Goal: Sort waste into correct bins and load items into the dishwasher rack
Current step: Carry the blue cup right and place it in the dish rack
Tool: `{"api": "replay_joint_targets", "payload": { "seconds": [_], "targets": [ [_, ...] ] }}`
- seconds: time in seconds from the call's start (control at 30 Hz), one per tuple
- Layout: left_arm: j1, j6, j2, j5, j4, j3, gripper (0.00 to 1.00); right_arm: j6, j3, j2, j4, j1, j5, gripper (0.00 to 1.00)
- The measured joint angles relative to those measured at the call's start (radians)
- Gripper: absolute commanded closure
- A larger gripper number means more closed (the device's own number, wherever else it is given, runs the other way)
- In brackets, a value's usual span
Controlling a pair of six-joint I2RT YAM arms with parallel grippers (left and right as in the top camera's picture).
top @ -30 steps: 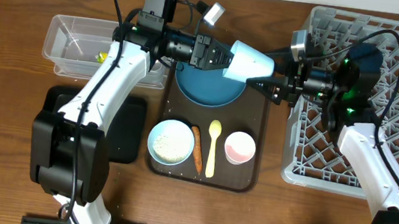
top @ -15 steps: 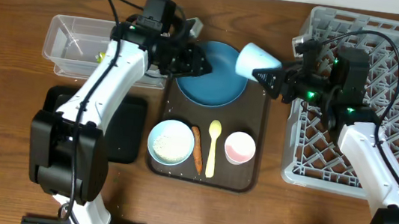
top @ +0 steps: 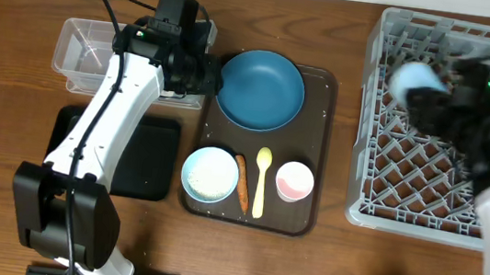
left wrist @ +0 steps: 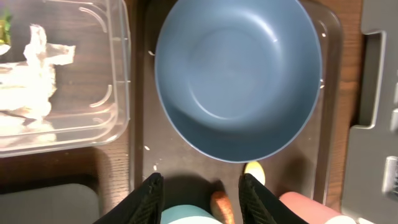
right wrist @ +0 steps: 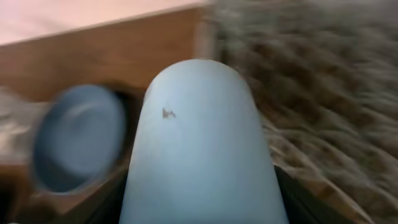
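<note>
The cup is still hanging above, so my right gripper will next move back and to the right in the overhead view, then go down to let it go in the near part of the rack.
My right gripper [top: 428, 94] is shut on the small blue cup [top: 414, 80] and holds it over the grey dishwasher rack [top: 424, 190]; the cup fills the right wrist view [right wrist: 199, 137], which is blurred. My left gripper [top: 212, 80] is open and empty at the left edge of the dark-blue plate [top: 261, 89]. In the left wrist view its fingers [left wrist: 202, 196] hang above the light-blue bowl [left wrist: 186, 218] and the carrot stick [left wrist: 221, 208]. The bowl [top: 209, 173] holds rice. The yellow spoon [top: 261, 181] and pink cup [top: 295, 180] lie beside it. White tissue [left wrist: 31, 68] lies in the clear tub [top: 84, 50].
Plate, bowl, carrot, spoon and pink cup sit on a dark brown serving tray [top: 315, 132]. The black tray [top: 145, 159] lies left of it, in front of the clear tub. A yellow-green wrapper [left wrist: 5, 28] shows in the tub's corner.
The blue cup passed from the left gripper to the right. The right arm swung it right, over the rack. The left arm drew back left, open.
</note>
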Motion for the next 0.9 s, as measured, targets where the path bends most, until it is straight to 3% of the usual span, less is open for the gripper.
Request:
{"api": "replay_joint_targets", "payload": {
  "seconds": [0.17, 0.33, 0.6, 0.9],
  "targets": [
    [0.000, 0.006, 0.000, -0.016, 0.001, 0.000, 0.59, -0.012, 0.151, 0.018, -0.204, -0.160, 0.182, 0.99],
    [0.000, 0.008, 0.000, -0.019, 0.001, 0.000, 0.59, -0.011, 0.243, 0.096, -0.304, -0.302, 0.303, 0.99],
    [0.000, 0.008, 0.000, -0.019, 0.001, 0.000, 0.59, -0.009, 0.261, 0.303, -0.335, -0.516, 0.386, 0.99],
    [0.000, 0.008, 0.000, -0.019, 0.001, 0.000, 0.59, -0.005, 0.261, 0.422, -0.301, -0.617, 0.400, 0.99]
  ]
}}
